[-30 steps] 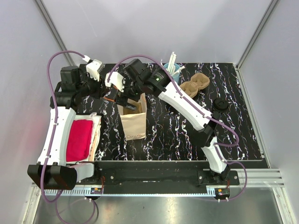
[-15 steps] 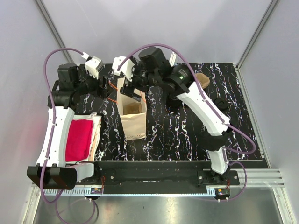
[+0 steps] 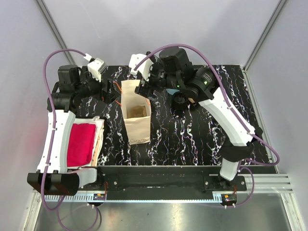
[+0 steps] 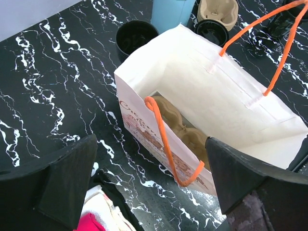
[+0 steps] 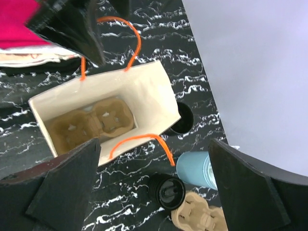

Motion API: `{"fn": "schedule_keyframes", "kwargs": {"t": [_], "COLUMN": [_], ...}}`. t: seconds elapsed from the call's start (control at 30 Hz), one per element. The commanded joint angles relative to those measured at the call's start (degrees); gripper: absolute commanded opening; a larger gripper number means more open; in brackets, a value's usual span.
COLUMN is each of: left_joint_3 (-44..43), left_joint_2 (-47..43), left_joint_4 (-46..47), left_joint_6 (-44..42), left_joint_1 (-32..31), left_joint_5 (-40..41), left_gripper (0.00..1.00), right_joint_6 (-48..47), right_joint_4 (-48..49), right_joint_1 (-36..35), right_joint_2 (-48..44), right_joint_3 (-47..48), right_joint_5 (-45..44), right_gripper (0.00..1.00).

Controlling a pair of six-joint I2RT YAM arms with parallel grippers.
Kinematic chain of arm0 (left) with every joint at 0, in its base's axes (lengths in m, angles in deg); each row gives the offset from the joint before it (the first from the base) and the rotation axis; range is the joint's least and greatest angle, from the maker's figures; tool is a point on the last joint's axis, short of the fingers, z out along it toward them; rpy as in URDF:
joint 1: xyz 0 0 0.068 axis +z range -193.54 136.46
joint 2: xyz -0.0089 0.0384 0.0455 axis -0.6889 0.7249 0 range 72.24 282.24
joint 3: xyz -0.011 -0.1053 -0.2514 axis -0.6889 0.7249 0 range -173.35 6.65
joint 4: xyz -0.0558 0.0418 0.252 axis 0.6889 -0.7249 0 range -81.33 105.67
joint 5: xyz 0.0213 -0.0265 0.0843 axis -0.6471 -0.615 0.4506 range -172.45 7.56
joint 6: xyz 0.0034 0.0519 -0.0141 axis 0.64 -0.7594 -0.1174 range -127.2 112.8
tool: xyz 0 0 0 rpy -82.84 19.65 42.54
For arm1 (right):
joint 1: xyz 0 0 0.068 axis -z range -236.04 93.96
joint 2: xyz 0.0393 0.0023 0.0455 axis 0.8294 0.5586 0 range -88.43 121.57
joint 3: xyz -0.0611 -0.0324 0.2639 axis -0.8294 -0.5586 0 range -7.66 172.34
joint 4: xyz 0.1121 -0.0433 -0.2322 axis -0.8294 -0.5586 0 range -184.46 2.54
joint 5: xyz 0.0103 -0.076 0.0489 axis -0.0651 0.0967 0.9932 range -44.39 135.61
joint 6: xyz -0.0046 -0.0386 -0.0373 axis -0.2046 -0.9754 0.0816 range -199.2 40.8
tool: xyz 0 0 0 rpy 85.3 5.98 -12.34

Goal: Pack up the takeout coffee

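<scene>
The orange handle sticks out free on the blue cup's side, so next I will lower my right gripper beside the bag's rim and close on the handle's bend.
The takeout coffee (image 5: 171, 191), a black cup with a black lid, stands on the table right of the white paper bag (image 3: 136, 127), also in the top view (image 3: 180, 100) and the left wrist view (image 4: 211, 31). The bag (image 4: 216, 91) stands upright and open with a brown cardboard cup carrier (image 5: 91, 122) on its floor. My left gripper (image 4: 151, 144) is open at the bag's left side, an orange handle (image 4: 163, 139) hanging loose between its fingers. My right gripper (image 5: 154, 144) is open above the bag's back right edge, empty.
A lidless black cup (image 4: 136, 36) stands behind the bag. A light-blue cup (image 5: 195, 168) and a second cardboard carrier (image 5: 195, 216) sit beside the coffee. A pink cloth (image 3: 82, 144) lies on other folded cloths at the left edge. Grey walls enclose the table.
My left gripper has opened and let the orange handle drop. My right gripper has lifted out of the bag and drawn back to the right, staying open.
</scene>
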Motion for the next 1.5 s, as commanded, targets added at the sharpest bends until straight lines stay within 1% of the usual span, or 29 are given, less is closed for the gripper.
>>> {"fn": "schedule_keyframes", "kwargs": {"t": [0.0, 0.1, 0.13, 0.17, 0.2, 0.23, 0.27, 0.33, 0.37, 0.4, 0.43, 0.47, 0.5, 0.67, 0.7, 0.77, 0.8, 0.83, 0.9, 0.93, 0.97, 1.0, 1.03, 1.07, 1.1, 1.17, 1.2, 1.3, 1.47], "left_joint_3": [-2.6, -3.0, -3.3, -3.5, -4.0, -4.2, -4.4, -4.9, -5.0, -5.0, -5.2, -5.1, -5.2, -5.2, -5.3, -5.4, -5.6, -5.7, -6.6, -7.3, -7.7, -9.1, -10.2, -11.2, -14.3, -17.8, -21.3, -27.1, -32.6], "left_joint_2": [0.2, 0.6, 0.7, 0.7, 0.8, 0.9, 1.0, 1.2, 1.3, 1.4, 1.5, 1.6, 1.8, 2.3, 2.3, 2.4, 2.5, 2.6, 3.3, 3.6, 4.4, 4.9, 5.9, 6.5, 7.1, 8.9, 9.4, 10.7, 9.3], "left_joint_4": [-0.2, -0.5, -0.6, -0.9, -1.1, -1.3, -1.4, -1.5, -1.5, -1.5, -1.5, -1.6, -1.5, -1.6, -1.5, -1.5, -1.5, -1.6, -1.6, -1.5, -1.5, -1.7, -2.1, -2.5, -2.8, -4.4, -5.0, -7.6, -9.3], "left_joint_6": [-0.7, -0.6, -0.6, -0.5, -0.6, -0.6, -0.5, -0.4, -0.2, -0.2, -0.2, -0.2, -0.1, -0.5, -0.6, -0.9, -0.7, -0.8, -0.9, -0.9, -0.7, -0.7, -0.7, -0.6, -0.7, -0.4, -0.4, 0.0, -0.1], "left_joint_1": [0.3, 0.3, 0.3, 0.3, 0.3, 0.3, 0.3, 0.3, 0.3, 0.3, 0.3, 0.3, 0.4, 0.3, 0.3, 0.3, 0.3, 0.3, 0.3, 0.3, 0.3, 0.3, 0.3, 0.3, 0.2, 0.1, 0.0, -0.3, -0.9], "left_joint_5": [-2.4, -2.7, -2.7, -2.7, -2.4, -2.3, -2.3, -1.8, -1.7, -1.7, -1.6, -1.5, -1.4, -0.7, -0.4, -0.5, -0.4, -0.2, 0.0, 0.3, 0.5, 0.5, 0.5, 0.5, 0.5, 0.2, -0.1, -0.3, 0.1], "left_gripper": [0.99, 0.94, 0.93, 0.87, 0.84, 0.83, 0.79, 0.75, 0.65, 0.55, 0.49, 0.45, 0.43, 0.41, 0.41, 0.38, 0.37, 0.29, 0.21, 0.13, 0.1, 0.07, 0.02, 0.0, 0.0, 0.0, 0.0, 0.0, 0.0], "right_joint_6": [-0.9, -3.7, -4.4, -5.8, -6.3, -6.8, -7.8, -8.9, -9.4, -9.5, -9.8, -9.5, -9.4, -9.8, -9.8, -9.6, -9.7, -9.2, -8.9, -8.3, -7.7, -7.2, -6.2, -5.6, -4.8, -3.1, -2.3, -0.4, 1.3], "right_joint_4": [5.1, 8.2, 8.8, 9.1, 9.2, 9.1, 8.8, 7.5, 7.0, 6.6, 5.6, 5.3, 5.1, 1.6, 1.4, 1.9, 2.4, 2.7, 2.4, 2.1, 1.8, 1.4, 1.4, 1.6, 2.1, 2.6, 3.1, 3.8, 3.1], "right_joint_1": [3.2, 6.6, 7.8, 8.6, 10.4, 11.0, 11.5, 12.0, 11.9, 11.9, 11.8, 12.0, 11.9, 11.8, 11.8, 11.8, 11.8, 11.8, 11.8, 11.7, 11.7, 11.6, 11.6, 11.3, 11.0, 10.9, 10.7, 10.6, 10.3], "right_joint_2": [-4.0, -4.8, -4.8, -4.1, -3.7, -2.7, -2.1, -0.6, -0.2, 0.3, 1.0, 1.2, 1.4, 2.5, 2.5, 2.4, 2.3, 2.2, 2.3, 2.5, 2.5, 2.5, 2.3, 1.9, 1.7, 0.8, 0.3, -1.1, -2.2], "right_joint_3": [-8.3, -12.6, -12.8, -12.6, -12.2, -11.8, -10.7, -10.1, -9.7, -9.4, -9.3, -9.2, -8.9, -7.7, -7.8, -8.2, -8.4, -8.8, -8.5, -7.5, -6.8, -6.1, -4.8, -4.2, -3.6, -1.7, -1.1, 1.4, 5.1], "right_joint_5": [-1.4, 0.2, 1.9, 3.0, 4.2, 6.1, 7.0, 9.2, 10.1, 11.1, 13.2, 14.0, 14.9, 19.4, 19.5, 18.7, 18.5, 18.7, 20.0, 20.3, 20.6, 21.1, 21.1, 21.0, 20.1, 19.5, 18.8, 19.0, 19.4], "right_gripper": [1.0, 1.0, 0.99, 0.98, 0.97, 0.95, 0.93, 0.89, 0.83, 0.8, 0.77, 0.75, 0.74, 0.72, 0.7, 0.6, 0.42, 0.33, 0.16, 0.07, 0.03, 0.01, 0.0, 0.0, 0.0, 0.0, 0.0, 0.0, 0.0]}}
